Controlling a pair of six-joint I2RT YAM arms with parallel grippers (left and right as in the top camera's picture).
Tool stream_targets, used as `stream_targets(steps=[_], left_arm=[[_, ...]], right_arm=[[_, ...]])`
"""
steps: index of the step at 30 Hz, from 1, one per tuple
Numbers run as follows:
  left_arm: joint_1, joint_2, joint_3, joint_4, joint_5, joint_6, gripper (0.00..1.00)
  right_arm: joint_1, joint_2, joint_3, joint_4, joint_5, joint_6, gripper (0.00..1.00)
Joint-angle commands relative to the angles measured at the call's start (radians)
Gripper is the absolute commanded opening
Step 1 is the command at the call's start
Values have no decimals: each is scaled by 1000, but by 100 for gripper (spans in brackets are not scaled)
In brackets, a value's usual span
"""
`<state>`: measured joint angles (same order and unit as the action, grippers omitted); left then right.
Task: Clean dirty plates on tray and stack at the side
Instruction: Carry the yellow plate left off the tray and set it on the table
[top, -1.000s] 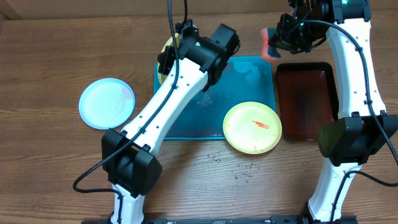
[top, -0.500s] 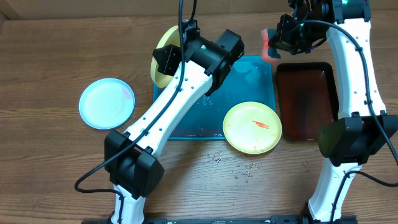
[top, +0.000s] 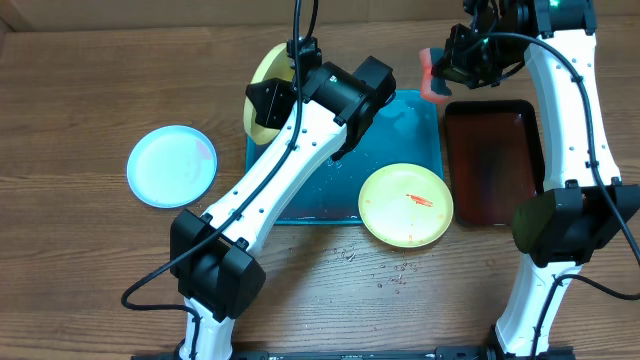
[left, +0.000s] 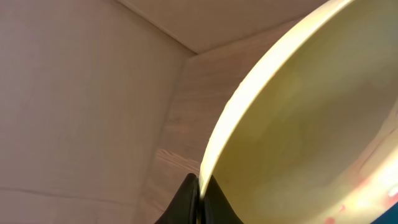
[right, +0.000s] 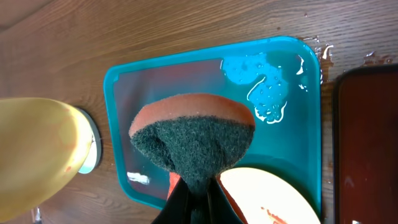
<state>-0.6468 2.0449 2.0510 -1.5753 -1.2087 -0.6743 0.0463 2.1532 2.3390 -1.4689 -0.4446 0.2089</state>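
My left gripper goes left in the overhead view and down next, to release its plate onto the pale blue-white plate (top: 172, 165), off the tray.
My left gripper (top: 292, 72) is shut on the rim of a yellow-green plate (top: 262, 82) and holds it tilted, lifted above the far left corner of the turquoise tray (top: 400, 125). In the left wrist view the plate (left: 298, 137) fills the right half of the frame, pinched at the jaws (left: 200, 196). My right gripper (top: 447, 62) is shut on an orange sponge with a dark green scrub face (right: 193, 137), held high above the tray's far right corner. A second yellow-green plate (top: 406, 205) with a red smear lies on the tray's near right corner. The pale blue-white plate (top: 172, 165) lies on the table at the left.
A dark red-black tray (top: 490, 162) stands right of the turquoise tray. Water puddles lie on the turquoise tray's floor (right: 267, 87). Small droplets spot the table in front of the tray (top: 385, 275).
My left gripper has lifted the yellow-green plate higher and tilted it further up from the tray's far left corner. The right arm with the sponge has not moved.
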Motion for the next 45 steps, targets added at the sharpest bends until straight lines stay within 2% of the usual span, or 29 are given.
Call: stream_targets(steps=[1,17,30,37,45], left_arm=[[1,-13,0,2,34,-90,4],[5,-13,0,1,251,-86,4],[29,-13,0,30,362,-32,4],[123,-13,0,135,602,148,4],[370,-13,0,164,985,344,4]], right_arm=[[-5,-6,10,-3,-2,-5,4],[-3,-6,10,-4,-2,-5,4],[-3,-6,10,-8,-2,-5,4],[-3,-6,10,-8,-2,-5,4],[-3,-6,10,-14,-2,-5,4]])
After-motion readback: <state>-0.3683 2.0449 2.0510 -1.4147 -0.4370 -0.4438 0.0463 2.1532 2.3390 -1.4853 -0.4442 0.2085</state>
